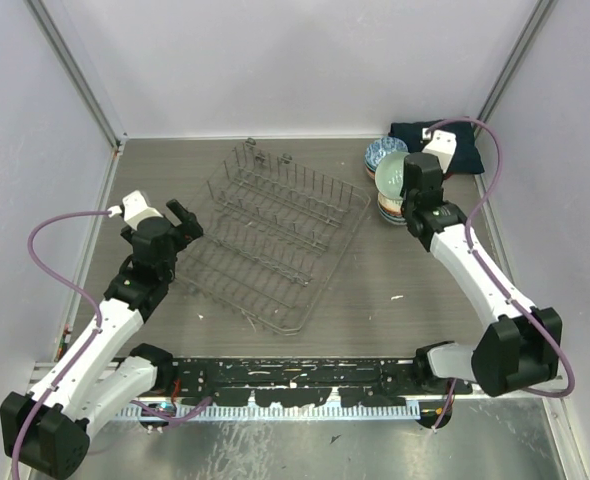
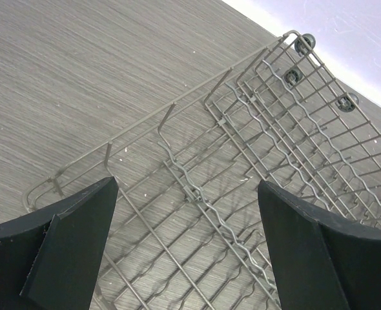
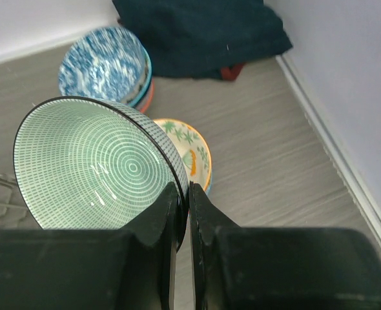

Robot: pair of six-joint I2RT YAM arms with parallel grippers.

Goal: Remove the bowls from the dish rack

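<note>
I will lower the mint bowl (image 3: 93,165) with my right gripper into the leaf-patterned bowl (image 3: 192,148) on top of the nearer stack next and let go of the mint bowl's rim, since the leaf-patterned bowl is below it and still uncovered.
The grey wire dish rack (image 1: 275,235) lies in the middle of the table with no bowls in it; it also fills the left wrist view (image 2: 255,174). My right gripper (image 3: 188,194) is shut on the rim of a pale mint bowl (image 3: 93,165), held above a stack topped by a leaf-patterned bowl (image 3: 190,150). The mint bowl also shows in the top view (image 1: 390,175), at my right gripper (image 1: 407,190). A second stack, topped by a blue patterned bowl (image 3: 103,61), stands behind (image 1: 380,152). My left gripper (image 1: 180,225) is open and empty at the rack's left edge.
A dark folded cloth (image 1: 445,150) lies in the back right corner behind the bowl stacks, also seen in the right wrist view (image 3: 200,35). The enclosure's side wall (image 3: 345,97) runs close on the right of the stacks.
</note>
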